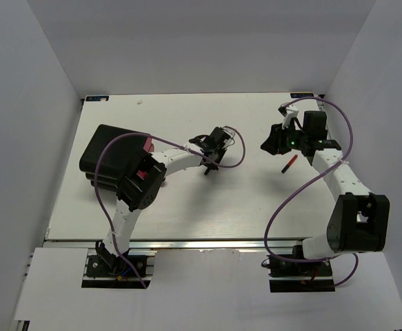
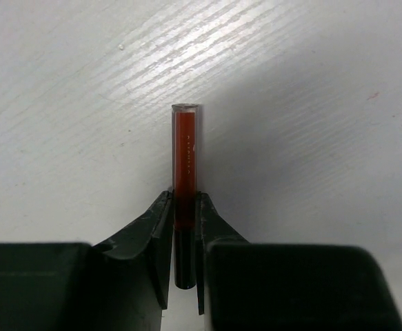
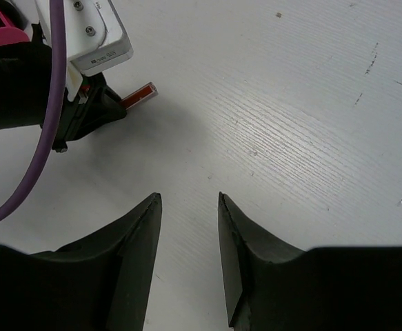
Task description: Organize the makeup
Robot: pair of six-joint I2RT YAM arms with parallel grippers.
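Observation:
Because a pink drawer juts from the black box, I will move my left gripper up and to the left in the top view, releasing the stick inside.
My left gripper [image 2: 185, 196] is shut on a slim red-and-black makeup stick [image 2: 185, 158], which juts forward from between the fingers just above the white table. In the top view this gripper [image 1: 212, 155] is at the table's middle. The right wrist view shows the same stick [image 3: 138, 94] poking out of the left gripper at the upper left. My right gripper [image 3: 189, 198] is open and empty above bare table; in the top view it [image 1: 269, 143] hangs at the right. A second red-and-black stick [image 1: 288, 163] lies on the table just beside it.
A big black box with pink drawers [image 1: 114, 162] stands at the table's left, partly behind the left arm. The purple cable [image 3: 45, 124] of the left arm hangs in the right wrist view. White walls enclose the table [image 1: 207, 207].

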